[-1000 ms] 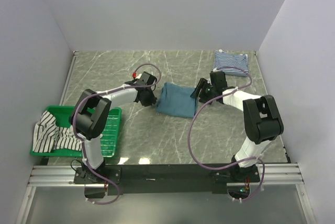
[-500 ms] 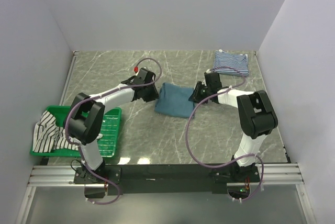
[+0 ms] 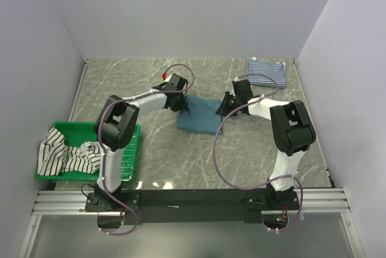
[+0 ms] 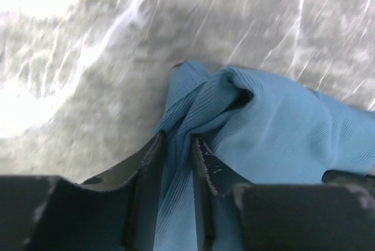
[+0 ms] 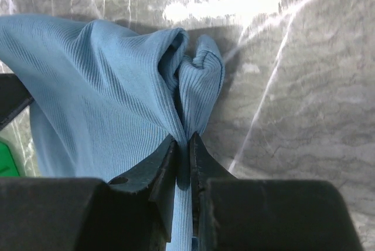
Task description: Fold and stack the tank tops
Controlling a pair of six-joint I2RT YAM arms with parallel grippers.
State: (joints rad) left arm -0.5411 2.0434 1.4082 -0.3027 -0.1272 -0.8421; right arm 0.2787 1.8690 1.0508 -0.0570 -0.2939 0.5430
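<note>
The folded teal tank top needs to go on top of the folded striped tank top (image 3: 266,73). My right gripper needs to lift it outward, lower it there and let go of it.
The plain teal tank top (image 3: 202,118) lies folded mid-table, also filling the left wrist view (image 4: 281,128) and the right wrist view (image 5: 99,87). My left gripper (image 3: 181,102) (image 4: 176,145) is at its far left corner, jaws closed on a bunched fold of the cloth. At the far right corner, my right gripper (image 3: 224,106) (image 5: 188,145) pinches a gathered fold tightly. A folded navy-and-white striped tank top (image 3: 265,71) rests at the back right. The broader black-and-white striped tank top (image 3: 63,155) hangs crumpled over the basket's left side.
A green plastic basket (image 3: 126,146) stands at the near left beside the left arm. Purple cables loop over both arms. Grey walls close the table on three sides.
Both grippers have moved inward onto the far corners of the teal tank top. The right jaws have closed on its cloth, and the corners are now bunched up.
</note>
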